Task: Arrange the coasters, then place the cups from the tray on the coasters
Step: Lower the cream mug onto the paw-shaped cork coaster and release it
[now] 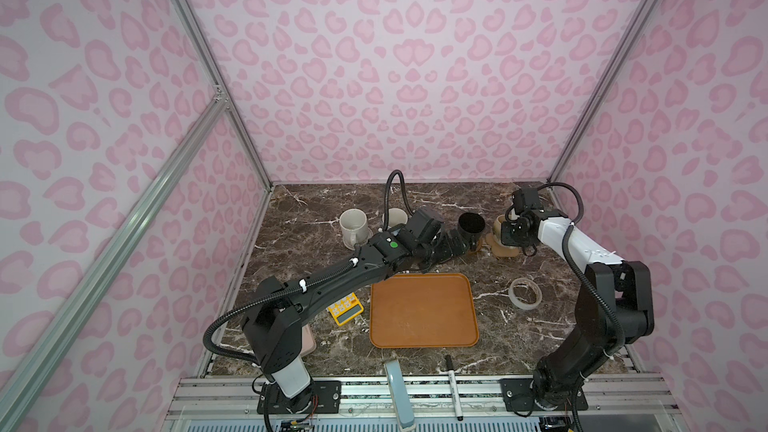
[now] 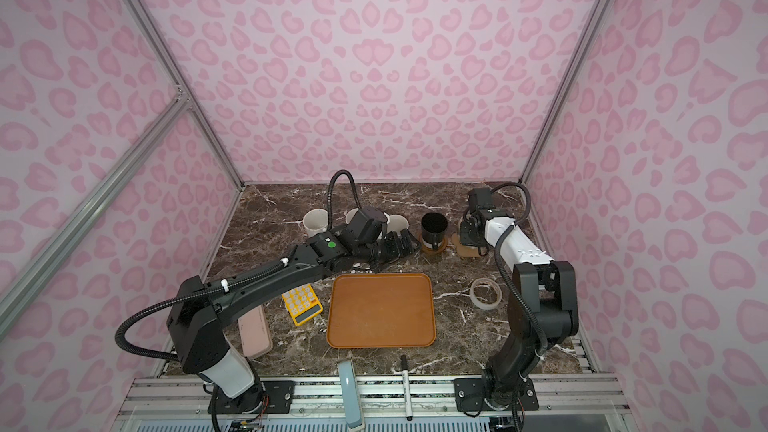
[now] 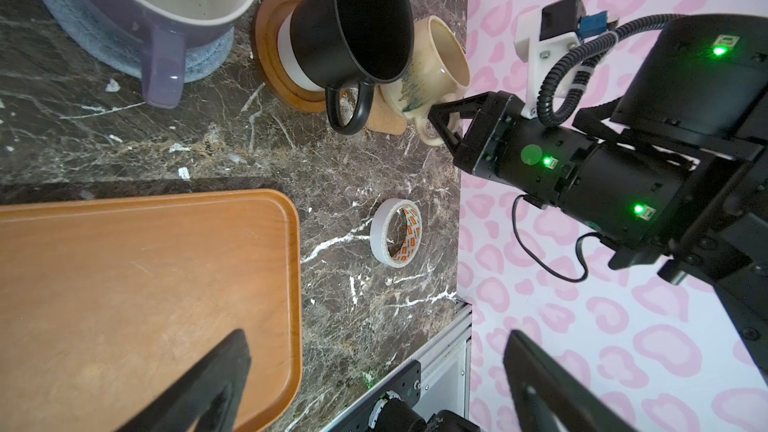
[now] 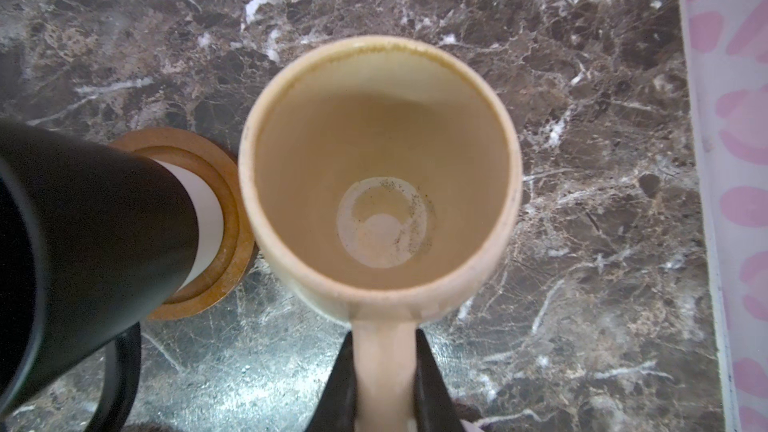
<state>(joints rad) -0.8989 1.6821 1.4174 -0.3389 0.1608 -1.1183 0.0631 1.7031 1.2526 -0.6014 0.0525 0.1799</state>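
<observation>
Next, my right gripper lowers the squat cup onto the tan paw-shaped coaster (image 1: 501, 247) and releases the handle. The coaster is below, bare of any other cup.
The orange-brown tray (image 1: 424, 311) lies bare in the middle. My right gripper (image 4: 384, 371) is shut on the handle of the squat cream-yellow cup (image 4: 382, 176), which stands upright over the tan paw-shaped coaster (image 3: 386, 122) at the back right. Whether the cup touches the coaster I cannot tell. Beside it the black cup (image 3: 353, 22) stands on the brown rimmed disc (image 3: 270, 55). The lavender cup (image 3: 166, 5) sits on the grey-blue woven coaster (image 3: 83, 34). The speckled white cup (image 1: 352, 224) is at the back left. My left gripper (image 1: 453, 245) hovers open and empty just left of the black cup.
A tape ring (image 1: 524, 292) lies right of the tray and a yellow calculator (image 1: 345, 309) left of it. A pink case (image 2: 254, 334) lies under the left arm. A marker (image 1: 453, 384) and a blue-grey tool (image 1: 397, 384) rest at the front edge. Pink walls enclose the table.
</observation>
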